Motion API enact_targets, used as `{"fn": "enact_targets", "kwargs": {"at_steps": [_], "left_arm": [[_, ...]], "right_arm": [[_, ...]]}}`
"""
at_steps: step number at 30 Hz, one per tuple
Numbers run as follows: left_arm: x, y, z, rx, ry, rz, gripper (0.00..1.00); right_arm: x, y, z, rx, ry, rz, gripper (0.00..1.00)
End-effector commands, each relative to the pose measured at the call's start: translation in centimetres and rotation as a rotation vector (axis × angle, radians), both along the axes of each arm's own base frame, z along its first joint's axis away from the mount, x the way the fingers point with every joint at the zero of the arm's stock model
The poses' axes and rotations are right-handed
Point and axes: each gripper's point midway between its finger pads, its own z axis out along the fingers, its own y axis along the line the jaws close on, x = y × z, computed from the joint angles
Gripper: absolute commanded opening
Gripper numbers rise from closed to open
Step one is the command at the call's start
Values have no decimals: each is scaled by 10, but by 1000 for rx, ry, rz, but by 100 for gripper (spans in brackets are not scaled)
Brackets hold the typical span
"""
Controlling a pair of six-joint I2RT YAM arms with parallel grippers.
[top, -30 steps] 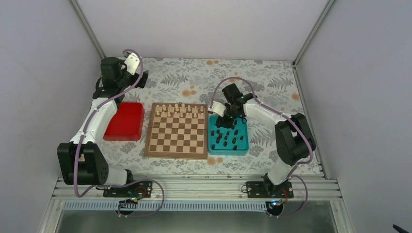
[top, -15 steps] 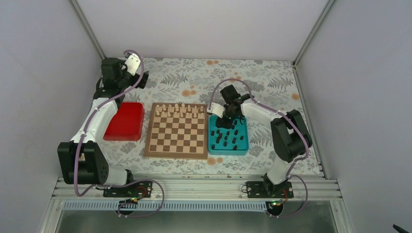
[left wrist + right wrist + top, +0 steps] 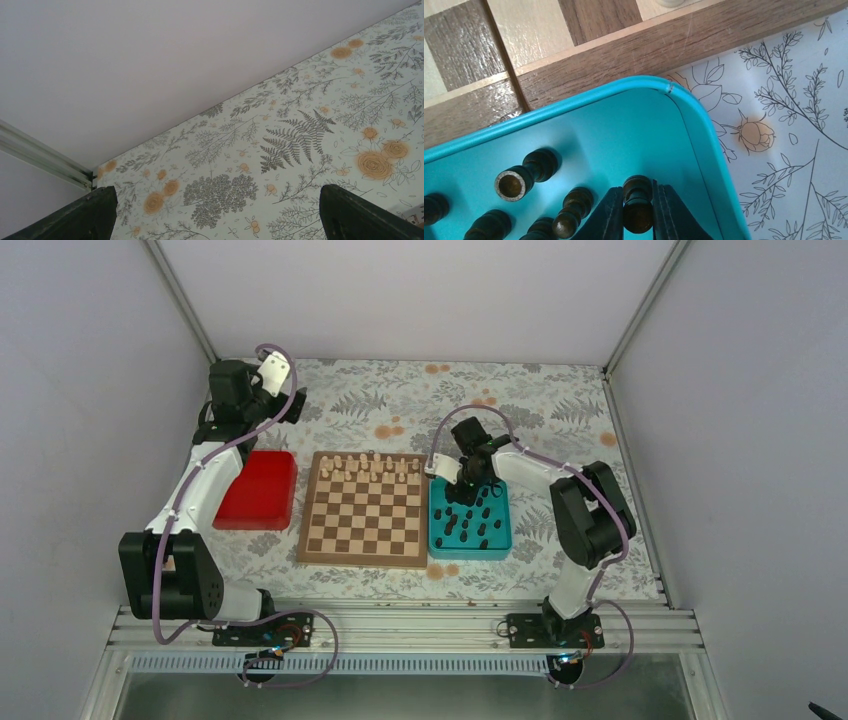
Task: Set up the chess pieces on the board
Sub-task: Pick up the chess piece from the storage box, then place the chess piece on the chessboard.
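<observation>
The dark piece should go on the board's near corner square beside the teal tray [image 3: 624,130], since that row is empty. My right gripper needs to go up, move back and come down there next to let go of it.
My right gripper [image 3: 638,192] is shut on one dark chess piece [image 3: 638,214], which lies in the far left corner of the teal tray [image 3: 624,130]. Both fingers press its sides. Several more dark chess pieces [image 3: 528,175] lie nearer the front in the tray. From above, the right gripper [image 3: 461,491] is down in the tray's far end, beside the wooden board [image 3: 362,558]. The dark pieces [image 3: 470,522] are spread over the tray. My left gripper [image 3: 215,217] is open and empty, far from the board, above the flowered cloth at the far left [image 3: 294,405].
Pale pieces [image 3: 370,468] fill the board's two far rows. A red tray [image 3: 257,490] lies to the left of the board. The board's tan border [image 3: 634,50] runs just beyond the teal tray's rim [image 3: 694,115]. Enclosure walls stand at the back and on both sides.
The right gripper's jaws have closed on a dark piece in the tray's far left corner, after a slight shift left. The left arm has not moved.
</observation>
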Motion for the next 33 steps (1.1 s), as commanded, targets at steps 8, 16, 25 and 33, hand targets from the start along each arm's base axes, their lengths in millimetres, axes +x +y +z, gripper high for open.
{"fn": "enact_targets", "kwargs": {"at_steps": [8,16,25,33], "left_arm": [[-1,-2,5,-2,-26,-22,100],[-2,-3,20,-5,-45,-31,100],[-7,1,20,22,-46,-12,100],[-10,3,13,22,-35,-3,100]], "right_arm": [[-9,1,52,-2,-52,15,5],[-44,41,96,31,-69,158,4],[-110,84,84,50,-1,347,4],[-139,92,59,43,50,421,4]]}}
